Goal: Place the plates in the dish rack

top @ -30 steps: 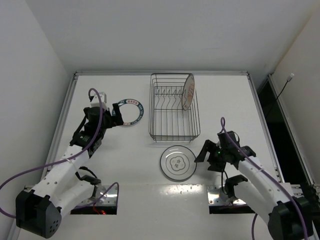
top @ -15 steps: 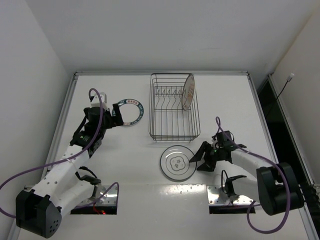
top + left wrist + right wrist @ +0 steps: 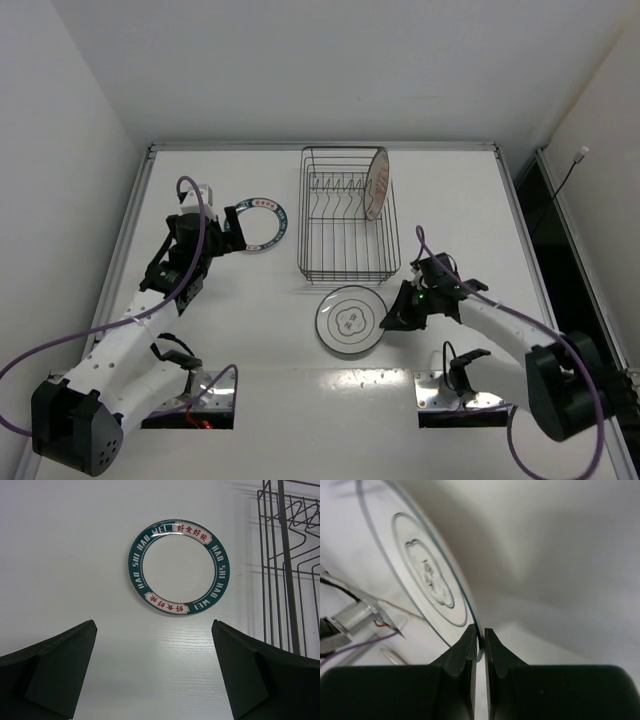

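The slot beside the orange-patterned plate (image 3: 376,184) is empty, so next my right gripper will rise outward over the rack, lower the white plate (image 3: 348,321) into that slot and release it.
A white plate (image 3: 348,321) with a thin dark rim and grey centre motif is held tilted just off the table in front of the dish rack (image 3: 349,277). My right gripper (image 3: 392,318) is shut on its right rim, and in the right wrist view the plate (image 3: 427,575) edge is pinched between the fingers of the gripper (image 3: 479,632). A teal-rimmed plate (image 3: 264,225) lies flat to the left of the rack. My left gripper (image 3: 232,232) stands open just short of it, and the left wrist view shows the plate (image 3: 177,567) beyond the empty gripper (image 3: 154,625). An orange-patterned plate (image 3: 376,184) stands upright in the rack.
The wire rack (image 3: 287,570) runs along the right side of the left wrist view. Raised table edges (image 3: 135,215) run along the left, back and right. Mounting plates with cables (image 3: 200,395) sit at the near edge by both arm bases.
My right gripper has moved left to the white plate's rim and shut on it. The plate has shifted slightly left. The left arm has not moved.
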Motion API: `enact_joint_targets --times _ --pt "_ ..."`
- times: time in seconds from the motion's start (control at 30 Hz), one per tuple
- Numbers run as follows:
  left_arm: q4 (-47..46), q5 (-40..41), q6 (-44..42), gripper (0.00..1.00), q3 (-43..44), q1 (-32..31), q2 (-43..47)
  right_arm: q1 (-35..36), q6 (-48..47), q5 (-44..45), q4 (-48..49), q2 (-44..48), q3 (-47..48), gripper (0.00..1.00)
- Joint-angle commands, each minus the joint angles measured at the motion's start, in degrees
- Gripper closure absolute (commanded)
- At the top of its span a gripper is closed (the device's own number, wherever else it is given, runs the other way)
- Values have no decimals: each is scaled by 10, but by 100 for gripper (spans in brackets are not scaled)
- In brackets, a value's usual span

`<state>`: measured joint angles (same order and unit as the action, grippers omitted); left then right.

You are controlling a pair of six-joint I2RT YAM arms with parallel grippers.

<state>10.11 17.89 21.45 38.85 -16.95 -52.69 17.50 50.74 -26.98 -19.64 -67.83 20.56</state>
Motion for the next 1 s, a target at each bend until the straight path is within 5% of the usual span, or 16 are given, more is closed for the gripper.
enact_joint_targets --times 0.0,0.27,0.4,0.67,0.97 --pt "-6 14 -5 0 26 -5 0 37 -11 68 -115 84 49 100" --pt "-6 14 -5 0 26 -5 0 98 -11 144 -340 283 146 100" --pt "5 20 -5 0 32 -5 0 105 -12 234 -438 327 310 100" --pt "5 20 -5 0 32 -5 7 105 -139 535 -498 71 734 100" --pt "5 26 -5 0 32 -5 12 111 -189 648 -405 -200 917 100"
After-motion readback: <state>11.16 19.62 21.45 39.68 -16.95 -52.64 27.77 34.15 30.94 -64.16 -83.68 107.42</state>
